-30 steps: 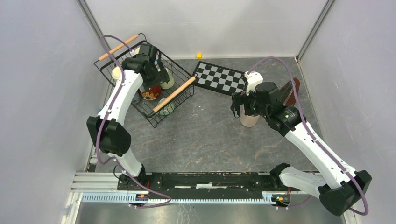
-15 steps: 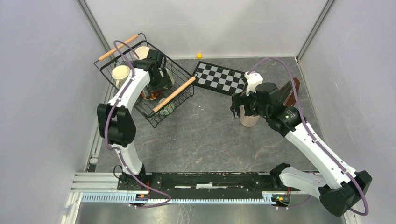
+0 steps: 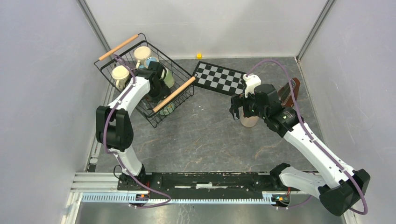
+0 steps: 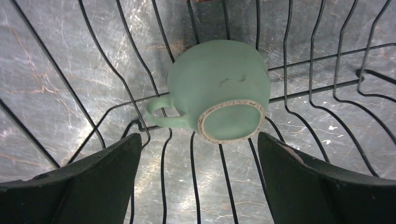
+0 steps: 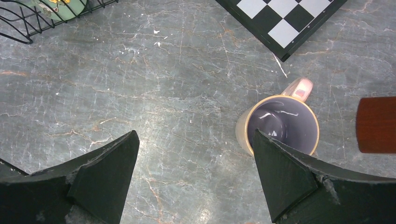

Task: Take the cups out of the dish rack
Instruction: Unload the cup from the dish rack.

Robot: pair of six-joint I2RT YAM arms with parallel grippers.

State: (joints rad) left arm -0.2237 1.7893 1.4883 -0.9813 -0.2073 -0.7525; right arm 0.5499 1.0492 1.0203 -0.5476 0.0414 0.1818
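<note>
The robot next needs to move its left gripper toward the light green cup's handle [image 4: 154, 115] and close the fingers across it, because this slim loop sticks out from the cup's round body.
The dish rack [image 3: 173, 94] stands at the back left and holds several cups: a cream one [image 3: 120, 73], a white one [image 3: 142, 52] and a blue one [image 3: 152, 62]. My left gripper [image 3: 159, 86] reaches down into the rack, open. In the left wrist view a light green cup [image 4: 219, 86] lies on its side on the rack wires [image 4: 308, 88], base towards the camera, just ahead of the left gripper [image 4: 198, 145] and untouched. A beige-pink cup [image 5: 280, 123] stands upright on the table. My right gripper [image 5: 195, 135] hangs open above the table, its right finger [image 5: 289, 182] beside that cup [image 3: 250, 121].
A checkered board [image 3: 219, 78] lies behind the beige-pink cup, and a brown metronome [image 3: 288, 91] stands to its right. A small yellow block [image 3: 199, 55] sits by the back wall. A green flowered cup [image 5: 60, 7] shows at the rack's near corner.
My left arm has swung from the rack's back part towards its middle and lower, uncovering the cream, white and blue cups. The right gripper has lowered slightly, still open.
</note>
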